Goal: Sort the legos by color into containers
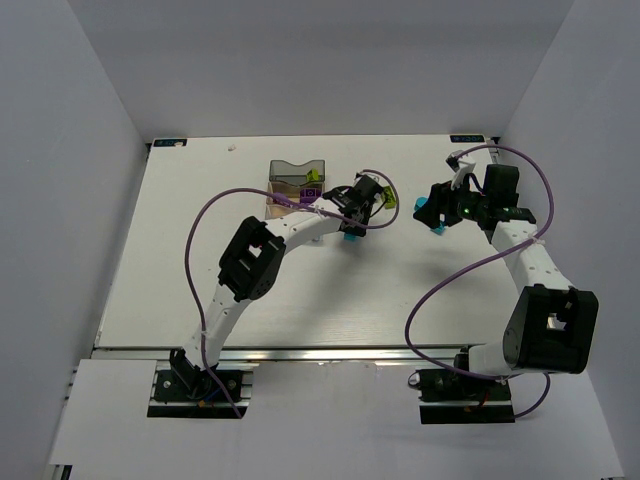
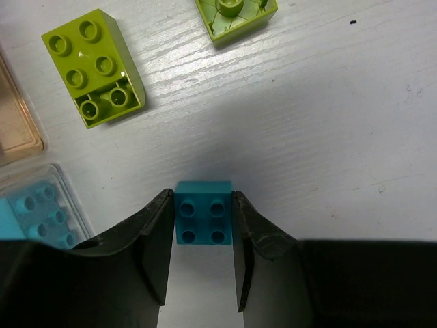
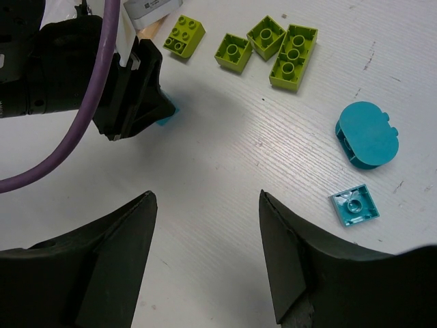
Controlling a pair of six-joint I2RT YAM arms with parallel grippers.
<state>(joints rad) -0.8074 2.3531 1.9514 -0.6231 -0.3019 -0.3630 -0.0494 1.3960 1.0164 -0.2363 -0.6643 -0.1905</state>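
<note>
The left gripper will next lift the cyan lego, carry it to the left in the top view and down into the clear container, and release it there, where cyan already is.
My left gripper [image 2: 202, 198] is shut on a cyan four-stud lego [image 2: 203, 213] that rests on the table, one finger pressed to each side. Just to its left sits the clear container [image 2: 68, 198] with one cyan lego inside, and the amber container [image 2: 13, 123] beyond it. A lime green lego [image 2: 92, 67] and an upturned one [image 2: 235, 17] lie ahead. In the top view the left gripper [image 1: 350, 225] is right of the clear container [image 1: 298, 172]. My right gripper [image 3: 206, 195] is open over bare table. A rounded cyan lego [image 3: 367, 134] and a flat cyan piece [image 3: 355, 205] lie to its right.
Several lime green legos [image 3: 293, 55] lie in a cluster at the far side in the right wrist view. The left arm's purple cable [image 3: 89, 109] and black wrist [image 3: 133, 89] fill the upper left there. White walls enclose the table [image 1: 200, 280].
</note>
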